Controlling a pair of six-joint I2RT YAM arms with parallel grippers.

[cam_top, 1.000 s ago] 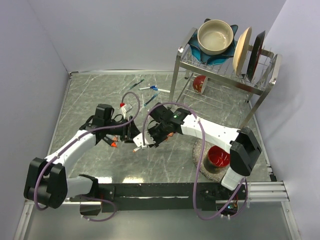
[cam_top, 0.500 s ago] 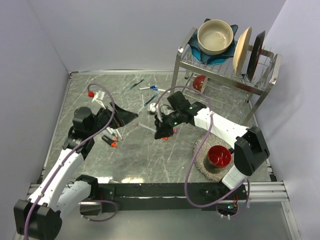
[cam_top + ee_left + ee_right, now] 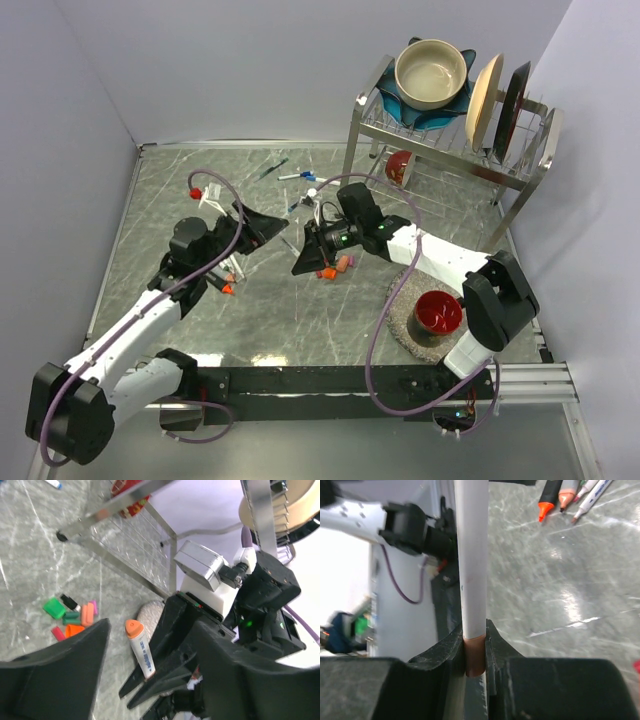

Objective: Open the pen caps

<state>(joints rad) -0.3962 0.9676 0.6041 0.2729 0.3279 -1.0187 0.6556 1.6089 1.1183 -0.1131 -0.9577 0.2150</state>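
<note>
The right gripper tips its fingers down next and lowers to the pile of loose pen caps below it, releasing the cap there beside the others.
My right gripper (image 3: 475, 630) is shut on a white marker (image 3: 471, 555), clamping its orange-brown cap (image 3: 475, 655). From above, the right gripper (image 3: 301, 263) points left over the table's middle. My left gripper (image 3: 262, 226) is open and faces it from the left. In the left wrist view the left gripper (image 3: 152, 630) has its fingers (image 3: 55, 675) spread either side of the marker (image 3: 142, 652), whose orange end (image 3: 134, 628) sticks out of the right gripper's fingers. A pile of loose pen caps (image 3: 335, 267) lies by the right gripper and also shows in the left wrist view (image 3: 72, 615).
Several open markers (image 3: 224, 285) lie left of centre and also show in the right wrist view (image 3: 560, 495). More markers (image 3: 300, 178) lie at the back. A metal dish rack (image 3: 450, 140) with bowls and plates stands back right. A red bowl (image 3: 437, 312) sits on a mat.
The left gripper has turned and moved up and towards the back of the table. The right gripper has risen and turned to face it, uncovering the cap pile.
</note>
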